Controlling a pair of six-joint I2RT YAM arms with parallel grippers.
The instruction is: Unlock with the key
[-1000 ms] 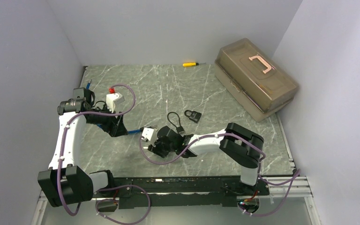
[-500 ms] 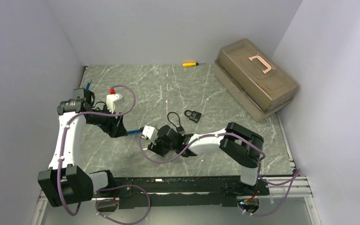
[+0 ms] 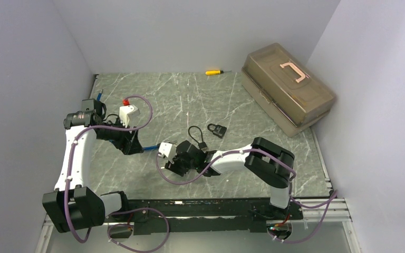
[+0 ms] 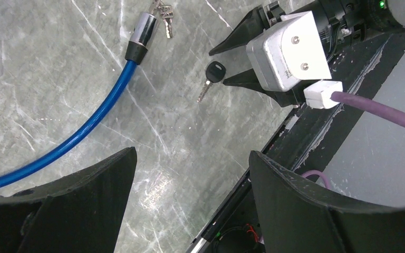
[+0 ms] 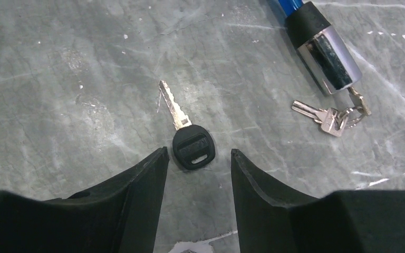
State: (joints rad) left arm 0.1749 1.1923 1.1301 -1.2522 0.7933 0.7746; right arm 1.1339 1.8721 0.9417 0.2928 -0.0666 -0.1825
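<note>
The key lies below the left gripper and to its right in the top view, so the gripper will go down and to the right next, onto the key's black head (image 4: 216,71).
A key with a black head (image 5: 192,149) and a silver blade lies flat on the marble table. My right gripper (image 5: 196,155) is open, low over the table, its two fingertips on either side of the key's head and not touching it. The key also shows in the left wrist view (image 4: 212,75), just in front of the right gripper. A small black padlock (image 3: 217,129) with a black loop lies beyond the right arm. My left gripper (image 4: 192,158) is open and empty above the table, near a blue cable lock (image 4: 79,134). In the top view the right gripper (image 3: 172,167) hides the key.
The blue cable ends in a chrome cylinder (image 5: 328,55) with a small bunch of keys (image 5: 329,117) hanging from it. A brown toolbox (image 3: 287,89) stands at the back right. A yellow screwdriver (image 3: 213,72) lies at the back wall. The table's front rail (image 4: 295,132) is close by.
My right gripper has crept slightly to the left. The left arm has stayed still.
</note>
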